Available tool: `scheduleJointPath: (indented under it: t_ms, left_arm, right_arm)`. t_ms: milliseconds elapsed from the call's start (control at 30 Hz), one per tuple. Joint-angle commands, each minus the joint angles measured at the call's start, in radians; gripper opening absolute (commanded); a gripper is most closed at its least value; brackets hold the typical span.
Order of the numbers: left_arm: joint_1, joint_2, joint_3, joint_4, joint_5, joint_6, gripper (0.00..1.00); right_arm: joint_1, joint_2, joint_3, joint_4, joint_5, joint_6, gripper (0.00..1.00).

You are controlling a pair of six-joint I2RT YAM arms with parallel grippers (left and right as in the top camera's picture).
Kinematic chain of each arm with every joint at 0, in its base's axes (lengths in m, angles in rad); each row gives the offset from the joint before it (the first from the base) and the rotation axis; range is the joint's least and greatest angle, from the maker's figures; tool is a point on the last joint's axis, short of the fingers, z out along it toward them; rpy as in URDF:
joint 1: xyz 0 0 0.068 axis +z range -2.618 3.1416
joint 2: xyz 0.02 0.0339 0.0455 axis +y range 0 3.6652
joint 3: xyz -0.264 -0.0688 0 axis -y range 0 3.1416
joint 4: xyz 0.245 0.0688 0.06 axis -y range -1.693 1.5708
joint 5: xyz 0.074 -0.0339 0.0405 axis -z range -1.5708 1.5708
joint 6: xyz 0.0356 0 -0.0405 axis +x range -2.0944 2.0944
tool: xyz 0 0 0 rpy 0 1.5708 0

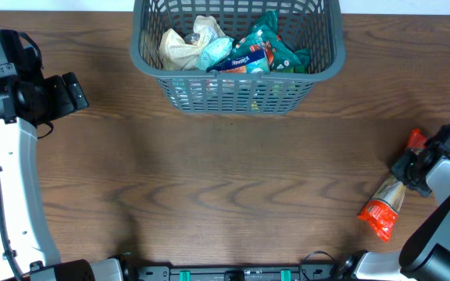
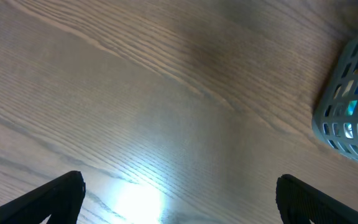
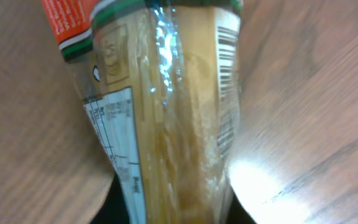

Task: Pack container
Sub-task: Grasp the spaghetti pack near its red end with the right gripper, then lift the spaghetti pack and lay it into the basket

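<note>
The right gripper next lifts the pasta packet outward over the container, since it's still outside. Then it lowers to release the packet atop the packets by its near side [image 1: 248, 62].
The dark grey lattice container [image 1: 237, 94] stands at the back centre and holds several packets, among them a cream bag [image 1: 180, 47] and blue-green packets [image 1: 252, 51]. Its corner also shows in the left wrist view [image 2: 347, 106]. A long clear pasta packet with orange-red ends [image 1: 385, 204] is held up off the table at the right. My right gripper [image 1: 407, 168] is down on its middle. In the right wrist view the packet [image 3: 166, 112] fills the space between the jaws [image 3: 173, 211], which press on both its sides. My left gripper [image 2: 179, 199] is open and empty above bare table at the far left.
The wooden table [image 1: 225, 179] spreads between the container and the front edge. A black rail with green fittings [image 1: 225, 273] runs along the front edge. The left arm's white body [image 1: 10, 195] stands along the left side.
</note>
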Motion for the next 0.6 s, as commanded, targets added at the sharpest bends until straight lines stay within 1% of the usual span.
scheduleJointPath:
  t_ms: [0,133,233,433,567]
  left_arm:
    - [0.004,0.002,-0.002,-0.004,-0.001,0.006,0.99]
    - [0.004,0.002,-0.002,-0.007,-0.001,0.006,0.99]
    - [0.004,0.002,-0.002,-0.009,-0.001,0.006,0.99]
    - [0.004,0.002,-0.002,-0.01,-0.001,0.006,0.99]
    - [0.004,0.002,-0.002,-0.013,-0.001,0.006,0.99]
  right_arm:
    - [-0.005,0.056,-0.016,-0.004,-0.057,0.042,0.01]
    - [-0.004,0.04,0.046,-0.042,-0.108,0.064,0.01]
    - [0.013,0.009,0.131,-0.088,-0.12,0.06,0.01]
    - [0.104,-0.07,0.386,-0.204,-0.119,0.022,0.01]
    - [0.2,-0.11,0.608,-0.271,-0.116,0.007,0.01]
